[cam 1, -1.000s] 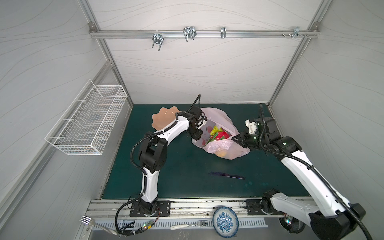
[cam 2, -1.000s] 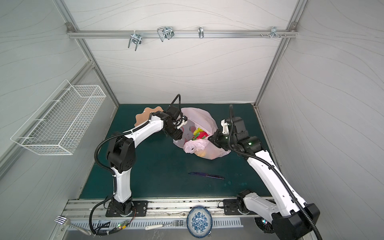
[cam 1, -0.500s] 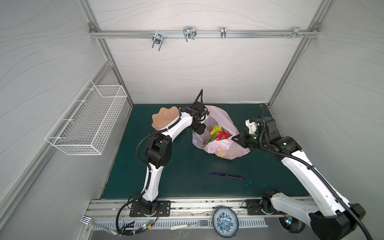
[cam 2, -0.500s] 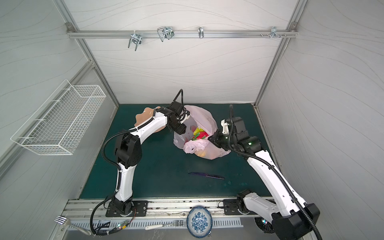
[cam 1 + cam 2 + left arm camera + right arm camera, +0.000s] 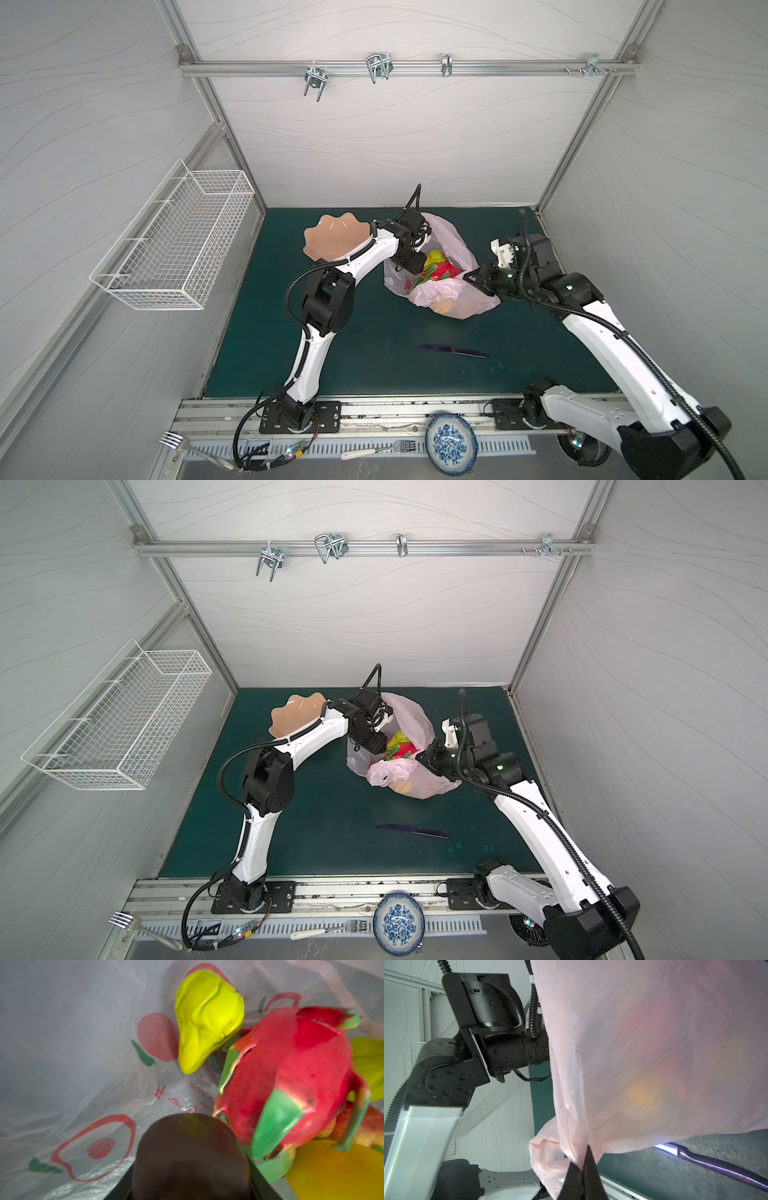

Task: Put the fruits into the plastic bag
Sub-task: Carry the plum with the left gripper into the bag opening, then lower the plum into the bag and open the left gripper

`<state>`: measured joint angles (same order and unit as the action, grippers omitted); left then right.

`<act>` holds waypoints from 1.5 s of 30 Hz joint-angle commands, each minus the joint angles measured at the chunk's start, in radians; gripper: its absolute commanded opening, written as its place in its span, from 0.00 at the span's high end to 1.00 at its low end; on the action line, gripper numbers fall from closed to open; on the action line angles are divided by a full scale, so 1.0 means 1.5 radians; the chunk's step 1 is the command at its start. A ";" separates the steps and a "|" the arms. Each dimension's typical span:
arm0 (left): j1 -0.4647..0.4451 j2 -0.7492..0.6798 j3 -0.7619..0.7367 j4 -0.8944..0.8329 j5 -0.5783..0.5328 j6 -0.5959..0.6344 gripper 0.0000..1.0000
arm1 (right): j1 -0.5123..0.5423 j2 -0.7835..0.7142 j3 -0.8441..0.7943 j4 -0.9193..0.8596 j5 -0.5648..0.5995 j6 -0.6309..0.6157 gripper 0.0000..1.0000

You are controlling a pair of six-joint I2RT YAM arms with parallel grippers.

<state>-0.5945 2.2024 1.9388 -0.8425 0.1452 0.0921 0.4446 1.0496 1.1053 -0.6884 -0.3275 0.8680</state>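
Observation:
The spot inside the bag's opening, over the printed film beside the dragon fruit, is bare, so the left gripper needs to open there next and let go of the dark brown fruit (image 5: 191, 1153).
The pale pink plastic bag (image 5: 451, 241) (image 5: 411, 717) lies at the back middle of the green mat with its mouth held open. My left gripper (image 5: 411, 266) (image 5: 372, 746) reaches into the mouth, shut on a dark brown round fruit (image 5: 191, 1153). Inside the bag lie a yellow-green pear (image 5: 207, 1016) (image 5: 434, 257), a red-green dragon fruit (image 5: 291, 1076) (image 5: 445, 270) and a yellow fruit (image 5: 332, 1167). An orange shape (image 5: 442, 307) shows through the film. My right gripper (image 5: 473, 278) (image 5: 426, 756) (image 5: 586, 1153) is shut on the bag's rim (image 5: 571, 1105).
A peach scalloped bowl (image 5: 332, 241) stands left of the bag, partly behind my left arm. A dark purple knife (image 5: 453, 351) lies on the mat nearer the front. A wire basket (image 5: 178, 241) hangs on the left wall. A blue plate (image 5: 451, 442) and forks lie on the front rail.
My left gripper has moved from the bag's left edge over and into its mouth, and the left elbow has shifted right. The right arm and the bag's rim have stayed put.

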 commanded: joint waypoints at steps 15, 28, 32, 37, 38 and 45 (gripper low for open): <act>-0.044 0.058 0.052 0.083 0.101 -0.136 0.73 | 0.004 -0.020 -0.008 -0.009 0.002 0.010 1.00; -0.044 -0.008 0.018 0.102 0.096 -0.153 0.24 | 0.003 -0.027 -0.017 -0.004 0.006 0.014 1.00; -0.043 -0.026 0.012 0.103 0.107 -0.156 0.20 | 0.003 -0.027 -0.018 -0.002 0.008 0.014 1.00; -0.036 -0.040 0.009 0.102 0.122 -0.169 0.17 | 0.004 -0.026 -0.019 0.002 0.008 0.015 1.00; -0.032 -0.043 0.007 0.103 0.131 -0.173 0.13 | 0.003 -0.025 -0.019 0.002 0.008 0.015 1.00; -0.013 -0.079 -0.015 0.106 0.161 -0.179 0.10 | 0.003 -0.025 -0.022 0.004 0.008 0.017 1.00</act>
<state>-0.6281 2.1387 1.9259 -0.6987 0.3481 -0.1692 0.4446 1.0294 1.0840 -0.6884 -0.3233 0.8757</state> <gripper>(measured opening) 0.902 0.049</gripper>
